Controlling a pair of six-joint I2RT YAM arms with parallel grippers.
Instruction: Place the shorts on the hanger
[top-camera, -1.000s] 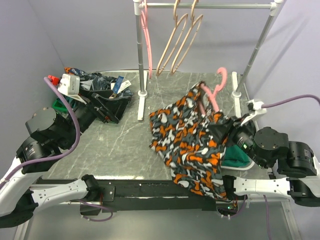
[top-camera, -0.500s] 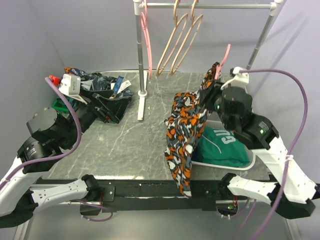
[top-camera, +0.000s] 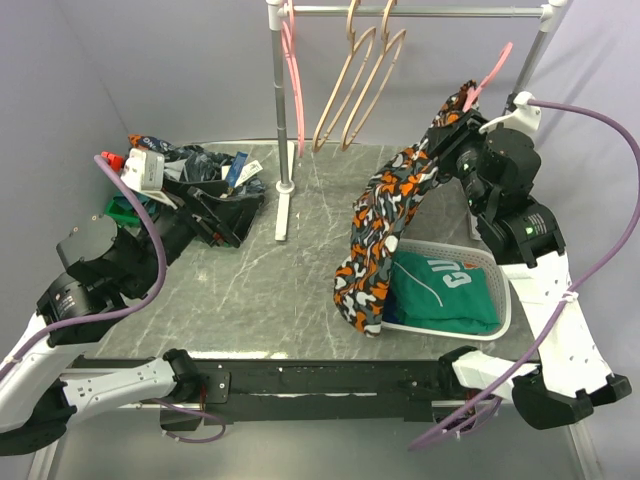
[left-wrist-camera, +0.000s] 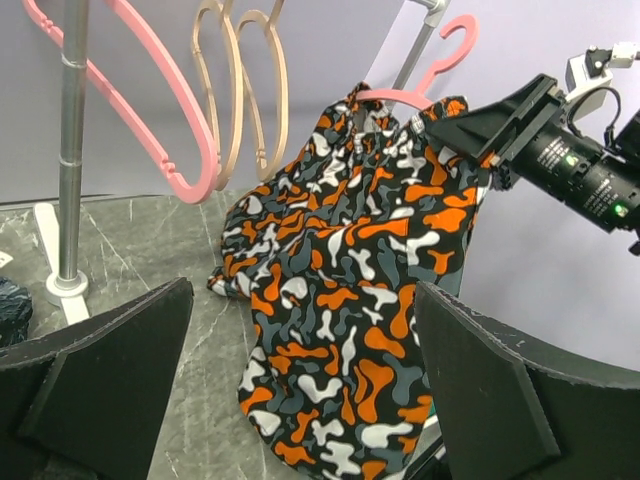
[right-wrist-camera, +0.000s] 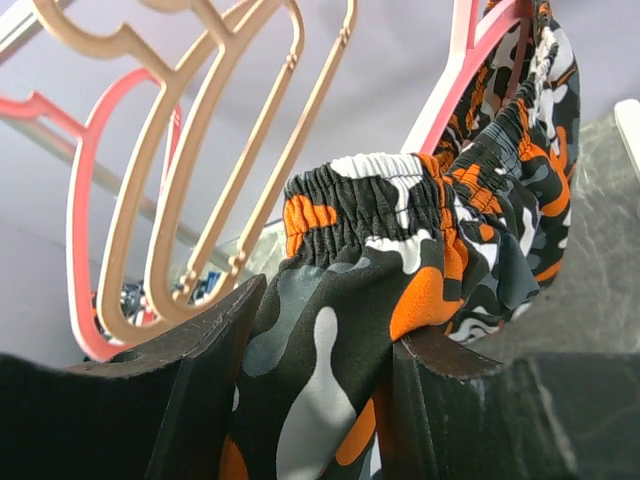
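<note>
The hanger's pink hook is still off the bar and the bar's bare part (top-camera: 508, 12) lies outward, so the right gripper will next carry the shorts (top-camera: 385, 225) outward until the hook sits there, then let them go.
The camouflage shorts (top-camera: 385, 225) in orange, black, grey and white hang from the pink hanger (top-camera: 490, 70), raised high near the rail's right end. My right gripper (top-camera: 462, 112) is shut on the shorts' waistband (right-wrist-camera: 370, 250), with the pink hanger (right-wrist-camera: 470, 70) running up through the fabric. The shorts' lower end drapes down over the basket's left rim. In the left wrist view the shorts (left-wrist-camera: 350, 300) and hanger hook (left-wrist-camera: 452, 45) are ahead of my left gripper (left-wrist-camera: 300, 400), which is open and empty. In the top view the left gripper (top-camera: 215, 215) is at the left, beside the clothes pile.
A metal rail (top-camera: 420, 10) on two posts carries a pink hanger (top-camera: 292, 80) and two beige hangers (top-camera: 360, 80). A white basket (top-camera: 500, 290) holds a green jersey (top-camera: 445, 290). A pile of dark clothes (top-camera: 180, 170) lies at the back left.
My right arm has lifted the hanger and shorts up and toward the back right, close to the rail. The shorts have come up higher, but their lower end still hangs over the basket's left rim. The left arm is still.
</note>
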